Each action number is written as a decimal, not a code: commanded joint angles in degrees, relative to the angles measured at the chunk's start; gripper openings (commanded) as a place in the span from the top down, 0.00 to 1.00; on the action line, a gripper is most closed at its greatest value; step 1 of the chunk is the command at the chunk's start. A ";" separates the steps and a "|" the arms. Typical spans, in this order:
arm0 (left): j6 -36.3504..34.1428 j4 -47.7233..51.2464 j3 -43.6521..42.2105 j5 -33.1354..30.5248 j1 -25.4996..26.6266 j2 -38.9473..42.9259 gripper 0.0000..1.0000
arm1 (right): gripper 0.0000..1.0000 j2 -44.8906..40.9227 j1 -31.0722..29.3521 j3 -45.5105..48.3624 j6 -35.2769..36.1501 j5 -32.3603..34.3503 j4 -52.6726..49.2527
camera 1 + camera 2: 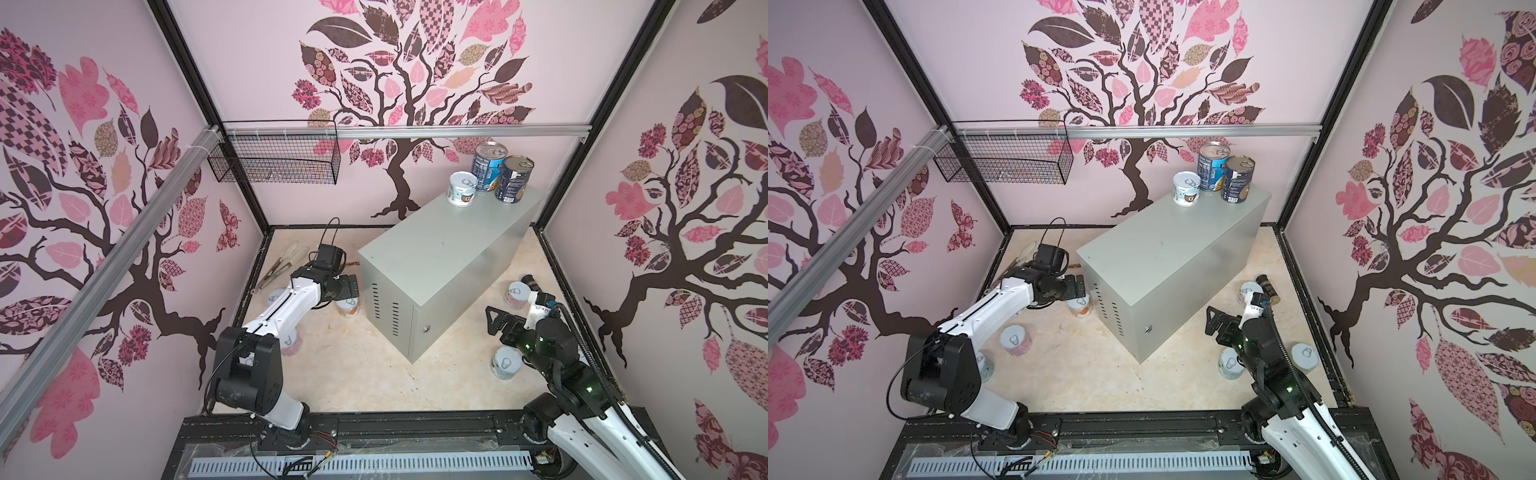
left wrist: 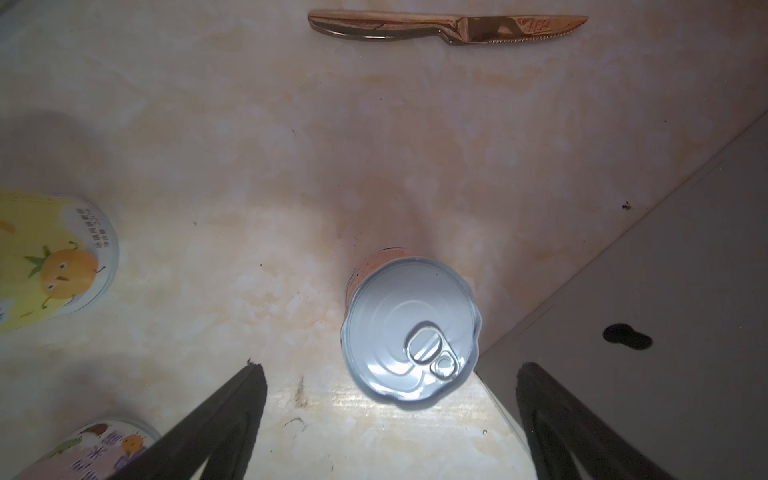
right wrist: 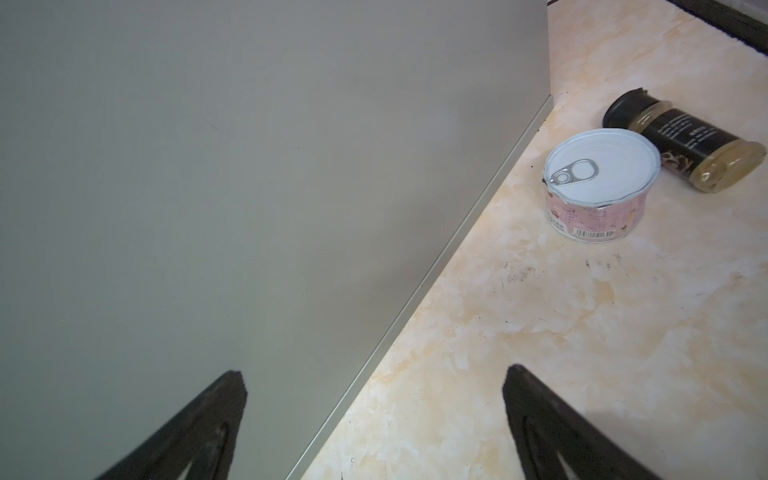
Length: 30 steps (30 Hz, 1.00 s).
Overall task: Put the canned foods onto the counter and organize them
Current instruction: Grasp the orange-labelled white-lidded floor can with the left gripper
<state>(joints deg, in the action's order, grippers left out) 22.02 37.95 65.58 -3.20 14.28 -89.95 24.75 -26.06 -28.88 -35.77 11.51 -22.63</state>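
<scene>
The lid of the can already lines up between my open fingers, so I should next lower my left gripper onto the orange-labelled can (image 2: pixel 410 329) by the counter's vented side and close around it.
The grey counter (image 1: pixel 440 266) stands mid-floor. At its far end sit a short can (image 1: pixel 462 188) and two tall dark cans (image 1: pixel 489 166) (image 1: pixel 513 178). My left gripper (image 2: pixel 392 368) hangs open above an orange-labelled can (image 2: pixel 411 328) that stands upright beside the counter's vented side. A yellow can (image 2: pixel 54 257) and another short can (image 2: pixel 95 449) stand further off. My right gripper (image 3: pixel 376 370) is open and empty, straddling the counter's lower edge. A pink can (image 3: pixel 598 191) stands ahead of it. Several more short cans, such as one (image 1: pixel 506 362) near the right arm, stand on the floor.
A dark spice jar (image 3: pixel 685 141) lies on its side touching the pink can. A copper knife (image 2: pixel 444 27) lies beyond the orange can, and tongs (image 1: pixel 282 259) lie at the far left. A black wire basket (image 1: pixel 274 153) hangs on the back rail.
</scene>
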 commanded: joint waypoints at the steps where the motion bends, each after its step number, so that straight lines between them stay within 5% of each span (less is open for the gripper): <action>1: 2.02 -4.34 1.21 2.11 0.06 -2.15 0.02 | 0.00 0.15 1.11 1.50 0.79 -1.32 2.64; 10: 3.44 -6.21 1.29 0.88 0.09 -7.74 0.03 | 0.00 0.53 7.52 4.86 0.91 -8.69 6.12; 30: 8.46 -10.65 -2.12 -12.00 4.96 -15.88 0.06 | 0.00 -0.12 7.61 8.58 1.29 -9.49 9.16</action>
<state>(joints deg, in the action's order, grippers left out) 28.84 27.29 64.31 -12.03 18.65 -104.40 25.12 -18.55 -19.81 -35.55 2.26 -14.20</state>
